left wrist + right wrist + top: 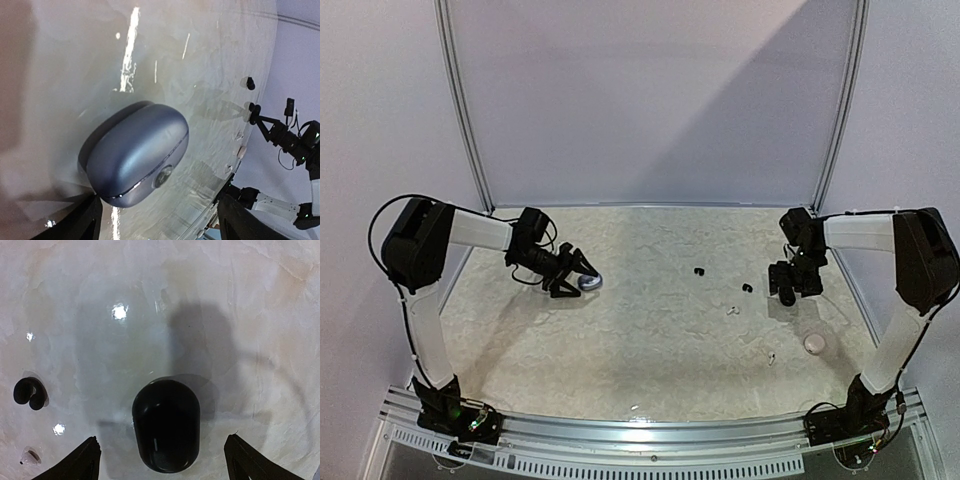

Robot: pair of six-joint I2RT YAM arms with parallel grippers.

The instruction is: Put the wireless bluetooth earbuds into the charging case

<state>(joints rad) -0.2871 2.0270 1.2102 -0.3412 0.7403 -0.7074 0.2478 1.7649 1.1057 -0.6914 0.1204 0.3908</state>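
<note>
The black case (787,297) (166,425) is already between the open fingers, so the robot's right gripper will next move down over it and close its fingers on the case's long sides.
A closed grey-blue charging case (137,155) lies on the table, just ahead of and between the open fingers of my left gripper (160,202); it also shows in the top view (591,283) at my left gripper (577,281). A closed black case (166,425) lies between the open fingers of my right gripper (162,440), which hangs over it in the top view (788,290). Two black earbuds (700,271) (747,288) lie mid-table; one (29,392) shows left of the black case. A white earbud (731,311) lies near them. Both grippers are empty.
A small round pale case (814,344) lies at the right front. Another tiny white earbud (772,357) lies left of it, and a small pale piece (634,408) sits near the front edge. Metal frame posts rise at the back corners.
</note>
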